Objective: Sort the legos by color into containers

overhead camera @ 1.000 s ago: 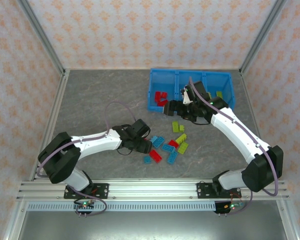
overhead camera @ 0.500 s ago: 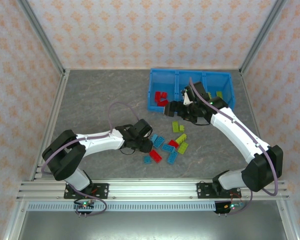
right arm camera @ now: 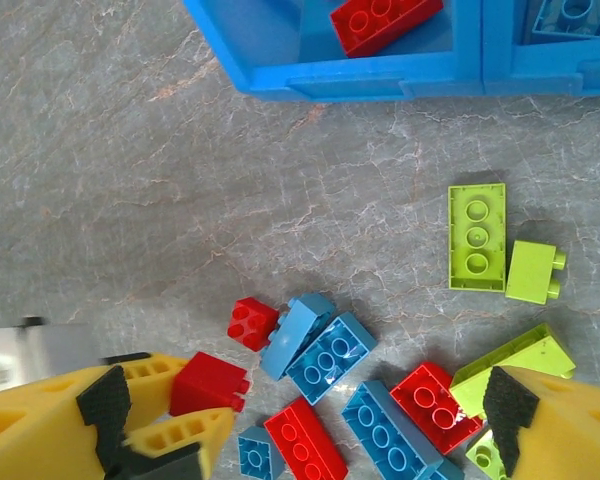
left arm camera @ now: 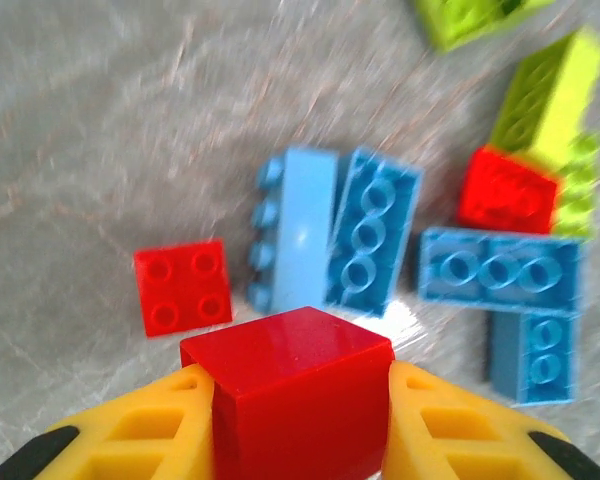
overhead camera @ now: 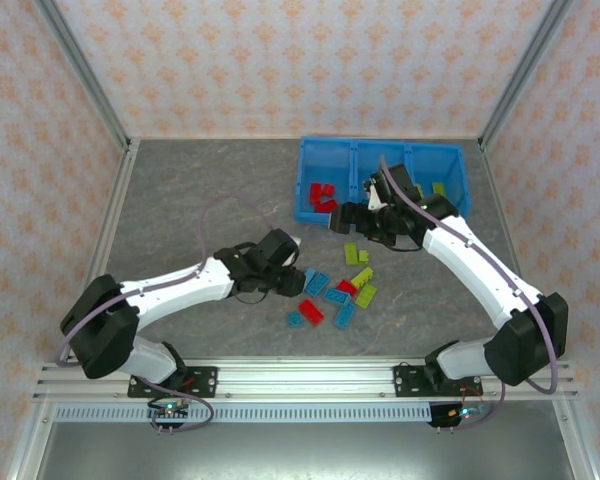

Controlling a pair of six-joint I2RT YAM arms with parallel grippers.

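The matching red lego goes up in my left gripper next, then moves outward over the red bricks and comes free there.
My left gripper point(overhead camera: 296, 281) is shut on a small red lego point(left arm camera: 286, 348), held just above the table at the left edge of the loose pile. Below it lie another small red brick point(left arm camera: 182, 286) and two light blue bricks point(left arm camera: 332, 240). The right wrist view looks down on the held red brick point(right arm camera: 208, 382) and on the pile of red, light blue and yellow-green legos point(right arm camera: 330, 360). My right gripper point(overhead camera: 342, 216) hovers open over the front of the blue bin point(overhead camera: 302, 175), nothing between its fingers. The bin's left compartment holds red bricks point(overhead camera: 322, 195).
The bin's right compartment holds a yellow-green brick point(overhead camera: 438, 187); my right arm covers much of the middle one. Two yellow-green bricks point(overhead camera: 354, 253) lie between pile and bin. Bare grey table point(overhead camera: 200, 200) stretches to the left, with metal frame posts at the edges.
The left arm has stretched out, and its gripper has shifted slightly up and to the right with the red brick. The right arm has barely moved.
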